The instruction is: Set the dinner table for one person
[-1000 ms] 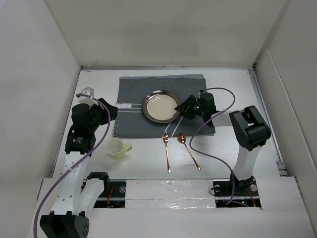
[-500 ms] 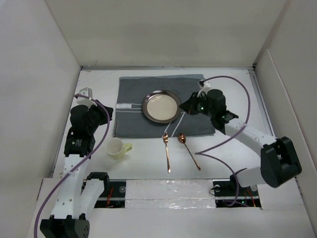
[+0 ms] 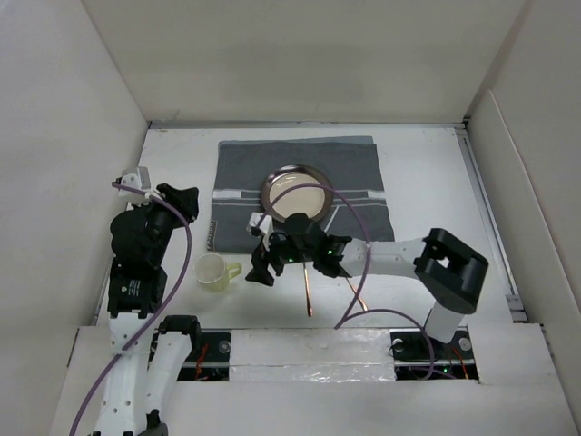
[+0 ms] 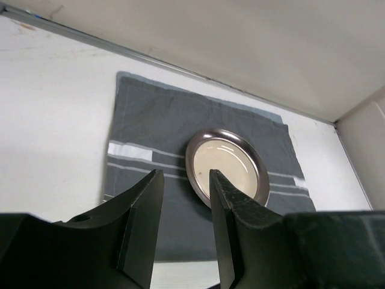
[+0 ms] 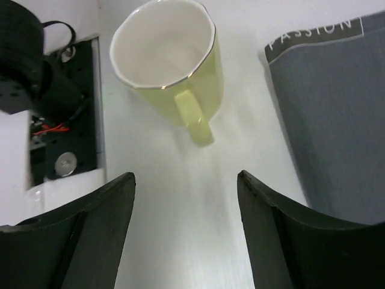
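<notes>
I will next bring my right gripper onto the mug's handle (image 3: 235, 270) (image 5: 194, 118) and close its fingers around it, since the handle is to the gripper's left in the top view.
The white dinner table (image 3: 427, 163) holds a dark grey striped mat (image 3: 349, 163) with a round metal plate (image 3: 295, 193) on it. A pale yellow mug (image 3: 212, 271) stands left of the mat's front edge, handle pointing right. A copper fork (image 3: 309, 295) and spoon (image 3: 359, 297) lie in front of the mat, their heads hidden under my right arm. My right gripper (image 3: 260, 266) is open and empty just right of the mug; the right wrist view shows the mug (image 5: 165, 54) ahead of the gripper (image 5: 186, 176). My left gripper (image 3: 180, 193) is open and empty left of the mat, facing the plate (image 4: 227, 165).
White walls enclose the table on three sides. My right arm and its purple cable (image 3: 345, 195) stretch across the mat's front edge and over the cutlery. The left arm's base and mounting rail (image 5: 42, 90) lie just left of the mug in the right wrist view.
My right arm has swung from the plate's right side across to the front left, its gripper now beside the mug. My left arm has risen a little.
</notes>
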Tool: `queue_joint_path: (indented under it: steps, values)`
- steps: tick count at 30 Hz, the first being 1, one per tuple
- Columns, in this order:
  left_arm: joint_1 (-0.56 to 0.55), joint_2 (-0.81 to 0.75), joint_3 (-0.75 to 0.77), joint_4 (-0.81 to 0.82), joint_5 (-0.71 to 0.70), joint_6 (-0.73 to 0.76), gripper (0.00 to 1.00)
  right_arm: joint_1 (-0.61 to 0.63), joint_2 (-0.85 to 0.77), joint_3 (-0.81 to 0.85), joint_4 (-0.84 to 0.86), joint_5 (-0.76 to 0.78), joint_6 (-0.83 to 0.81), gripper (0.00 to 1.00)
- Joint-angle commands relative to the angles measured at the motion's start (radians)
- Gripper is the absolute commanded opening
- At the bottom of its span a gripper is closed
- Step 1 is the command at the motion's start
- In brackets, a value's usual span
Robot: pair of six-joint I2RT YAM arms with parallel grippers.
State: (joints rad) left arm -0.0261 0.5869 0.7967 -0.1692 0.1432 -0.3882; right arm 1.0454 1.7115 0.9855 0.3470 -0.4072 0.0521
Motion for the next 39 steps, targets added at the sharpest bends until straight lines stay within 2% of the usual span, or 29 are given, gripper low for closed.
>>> queue_joint_path:
  steps: [1, 11, 17, 23, 24, 25, 26, 27, 29, 30, 34, 37, 39]
  values:
    - [-0.012, -0.019, -0.010, 0.027, -0.050, 0.029, 0.34, 0.007, 0.085, 0.119, 0.093, 0.053, -0.107, 0.74]
    - [-0.012, -0.025, -0.017, 0.033, -0.028, 0.028, 0.32, 0.025, 0.230, 0.290, 0.014, -0.019, -0.163, 0.74]
    - [-0.012, -0.030, -0.021, 0.033, -0.028, 0.023, 0.32, 0.047, 0.272, 0.309, 0.003, -0.057, -0.156, 0.70]
    - [-0.012, -0.030, -0.027, 0.036, -0.024, 0.020, 0.32, 0.056, 0.272, 0.272, -0.002, -0.070, -0.140, 0.52]
    - [-0.012, -0.029, -0.025, 0.039, -0.022, 0.018, 0.32, 0.056, 0.264, 0.262, -0.008, -0.067, -0.144, 0.42]
    - [-0.012, -0.029, -0.025, 0.039, -0.019, 0.018, 0.32, 0.056, 0.264, 0.262, -0.008, -0.067, -0.141, 0.42]
    - [-0.012, -0.024, -0.025, 0.037, -0.017, 0.017, 0.32, 0.056, 0.260, 0.254, -0.003, -0.067, -0.136, 0.35]
    - [-0.012, -0.024, -0.025, 0.036, -0.016, 0.017, 0.32, 0.056, 0.244, 0.248, 0.012, -0.068, -0.129, 0.19]
    - [-0.012, -0.027, -0.028, 0.039, -0.008, 0.017, 0.32, 0.056, 0.221, 0.222, 0.039, -0.061, -0.094, 0.04]
    - [-0.012, -0.027, -0.030, 0.042, -0.008, 0.015, 0.32, 0.056, 0.189, 0.213, 0.070, -0.056, -0.077, 0.00]
    - [-0.012, -0.016, -0.027, 0.040, -0.004, 0.015, 0.32, 0.065, 0.085, 0.183, 0.156, -0.042, 0.041, 0.00]
    - [-0.012, -0.022, -0.028, 0.042, -0.010, 0.015, 0.32, 0.056, -0.020, 0.176, 0.168, 0.036, 0.090, 0.00]
    - [-0.012, -0.019, -0.028, 0.039, -0.010, 0.014, 0.32, 0.002, -0.084, 0.151, 0.172, 0.122, 0.107, 0.00]
